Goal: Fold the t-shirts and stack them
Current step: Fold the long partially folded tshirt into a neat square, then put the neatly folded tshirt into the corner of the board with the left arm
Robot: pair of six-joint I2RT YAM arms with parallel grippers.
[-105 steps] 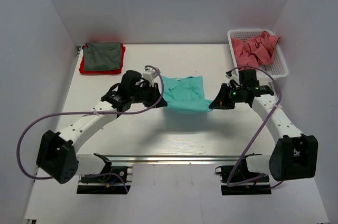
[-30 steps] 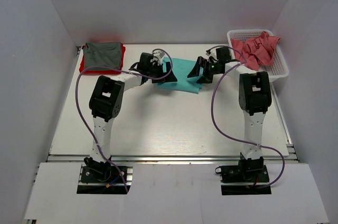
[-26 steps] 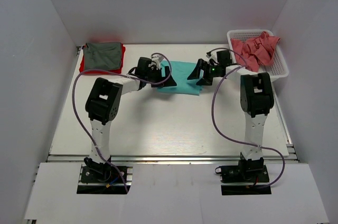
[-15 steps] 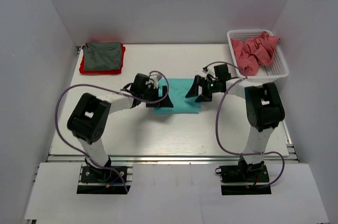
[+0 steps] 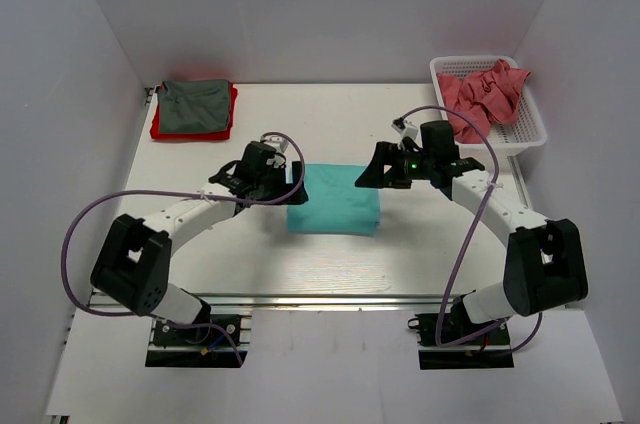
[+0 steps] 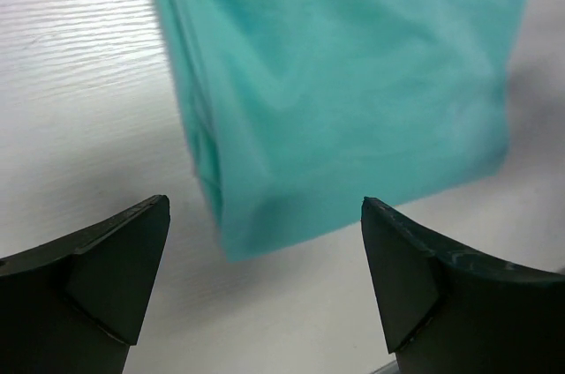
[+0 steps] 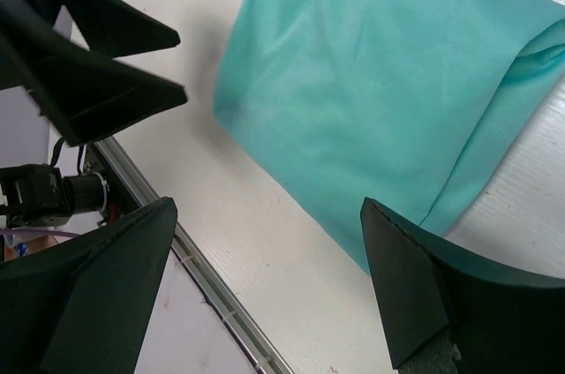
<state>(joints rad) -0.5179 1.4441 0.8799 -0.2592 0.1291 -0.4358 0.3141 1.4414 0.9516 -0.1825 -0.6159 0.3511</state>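
The side edge of the folded teal-green t-shirt lies beyond my left gripper's fingers, so the gripper should move down and outward onto that edge's far part (image 5: 302, 175).
A teal-green t-shirt (image 5: 333, 200) lies folded in a flat rectangle on the middle of the table. My left gripper (image 5: 293, 184) is at its left edge, open with nothing between its fingers; the left wrist view shows the shirt's corner (image 6: 335, 83) just beyond the left gripper (image 6: 263, 208). My right gripper (image 5: 373, 173) hovers over the shirt's far right corner, also open and empty. The right wrist view looks down on the folded teal-green t-shirt (image 7: 380, 92) past the right gripper (image 7: 267, 206). A dark grey t-shirt (image 5: 196, 103) lies folded on a bright red one (image 5: 158, 128) at the back left.
A white mesh basket (image 5: 528, 124) at the back right holds crumpled salmon-pink t-shirts (image 5: 483, 92). White walls close in the table's sides and back. An aluminium rail (image 5: 320, 299) runs along the front edge.
The teal shirt hung spread between both grippers earlier; now it lies folded and nearer the front. Both arms have drawn back toward the front with it.
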